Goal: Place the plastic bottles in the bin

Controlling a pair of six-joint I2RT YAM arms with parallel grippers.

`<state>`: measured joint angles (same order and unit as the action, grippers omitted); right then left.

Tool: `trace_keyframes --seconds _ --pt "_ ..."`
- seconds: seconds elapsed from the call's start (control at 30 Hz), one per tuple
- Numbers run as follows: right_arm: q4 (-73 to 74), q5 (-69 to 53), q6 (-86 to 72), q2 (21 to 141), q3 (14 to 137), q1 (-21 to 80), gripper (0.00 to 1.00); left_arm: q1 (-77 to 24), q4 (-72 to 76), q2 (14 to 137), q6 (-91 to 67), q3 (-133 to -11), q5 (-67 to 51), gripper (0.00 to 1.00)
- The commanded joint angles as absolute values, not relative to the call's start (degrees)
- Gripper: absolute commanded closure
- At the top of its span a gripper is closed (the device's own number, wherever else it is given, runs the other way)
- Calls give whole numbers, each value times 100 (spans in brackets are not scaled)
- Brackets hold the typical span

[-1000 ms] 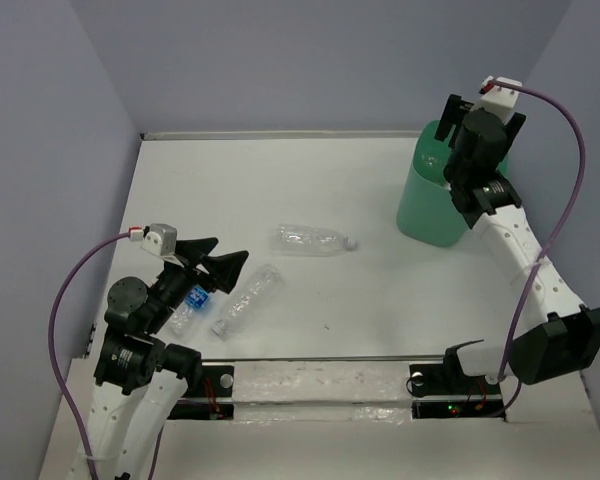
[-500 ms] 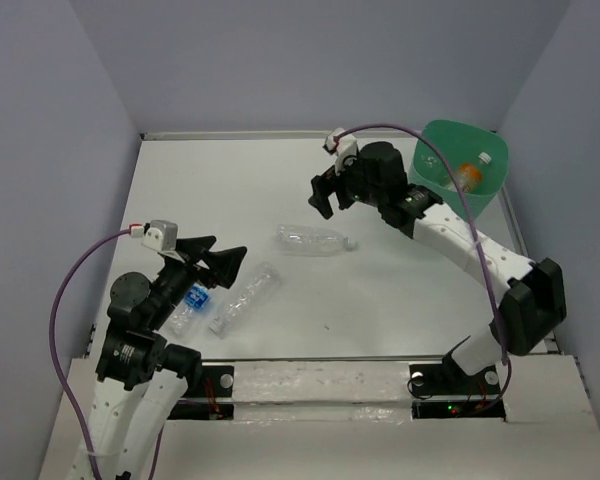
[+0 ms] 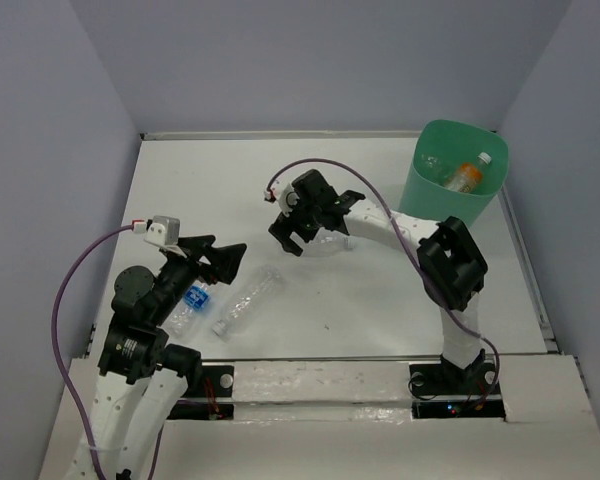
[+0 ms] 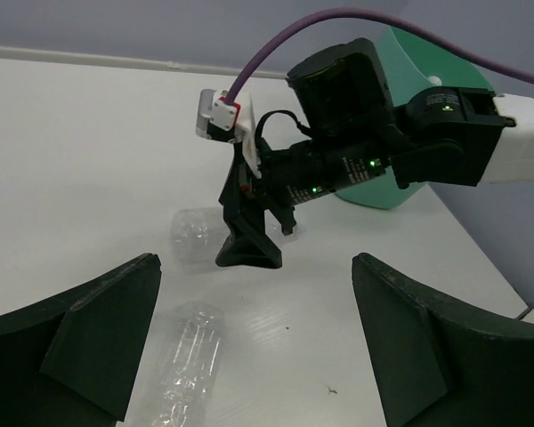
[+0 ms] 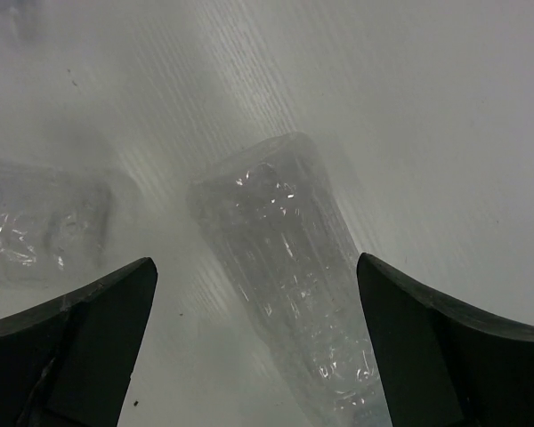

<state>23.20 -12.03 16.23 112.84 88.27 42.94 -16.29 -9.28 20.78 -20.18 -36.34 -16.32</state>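
My right gripper moves down over the blunt end of the clear bottle mid-table and closes there next, because its spread fingers still hang above the bottle.
My right gripper (image 3: 302, 232) hangs open over a clear plastic bottle (image 3: 329, 246) lying mid-table. In the right wrist view that bottle (image 5: 289, 276) lies between the spread fingers (image 5: 71, 347), untouched. My left gripper (image 3: 220, 258) is open too, well above the table at the near left. Below it lie another clear bottle (image 3: 248, 298) and a blue-labelled bottle (image 3: 190, 305). The left wrist view shows this clear bottle (image 4: 191, 356) near the left finger and the right gripper (image 4: 254, 240) beyond. The mint-green bin (image 3: 420, 205) stands far right and holds an orange-labelled bottle (image 3: 465, 177).
A second clear bottle (image 5: 36, 231) lies at the left edge of the right wrist view. The right arm's purple cable (image 3: 320, 165) loops above the table. Grey walls close the table on three sides, and the right arm stretches from its base towards the middle.
The right arm has swung from above the bin to mid-table and come down over the clear bottle, its jaws spreading wider. The left arm has not moved.
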Motion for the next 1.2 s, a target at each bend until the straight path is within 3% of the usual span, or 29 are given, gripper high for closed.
trace_keyframes --seconds 0.0,0.1,0.17,0.2,0.3,0.37,0.57,0.67,0.87,1.03,1.17 --pt "2874 -1213 2012 11767 9412 4289 0 -1582 -738 2127 -1969 -3674 -1749 1" --pt "2900 -1020 2196 12225 9676 4289 2 -1573 -738 2118 -1977 -3674 -1749 1" --pt "2883 -592 2293 12497 9930 4289 11 -1573 -729 2101 -1978 -3665 -1758 1" --pt "2839 -589 2303 12498 9932 4289 11 -1573 -729 2101 -1978 -3665 -1758 1" --pt "2419 -106 2311 12332 9853 4289 34 -1573 -712 2118 -1978 -3648 -1802 1" --pt "2163 139 2320 12086 9695 4289 42 -1573 -703 2136 -1969 -3639 -1854 1" --pt "1441 623 2005 10716 9317 4289 46 -1564 -703 2065 -1977 -3647 -1855 1" --pt "391 1290 1768 9653 8913 4228 49 -1564 -694 2022 -1978 -3639 -1872 1" --pt "-298 2107 1214 8054 8710 2940 53 -1591 -685 1925 -1969 -3639 -1916 1" --pt "-931 2206 791 7594 8420 1900 53 -1600 -686 1828 -1960 -3630 -1907 1" --pt "-1063 1788 809 7936 8455 1241 51 -1643 -686 1793 -1969 -3639 -1890 1"
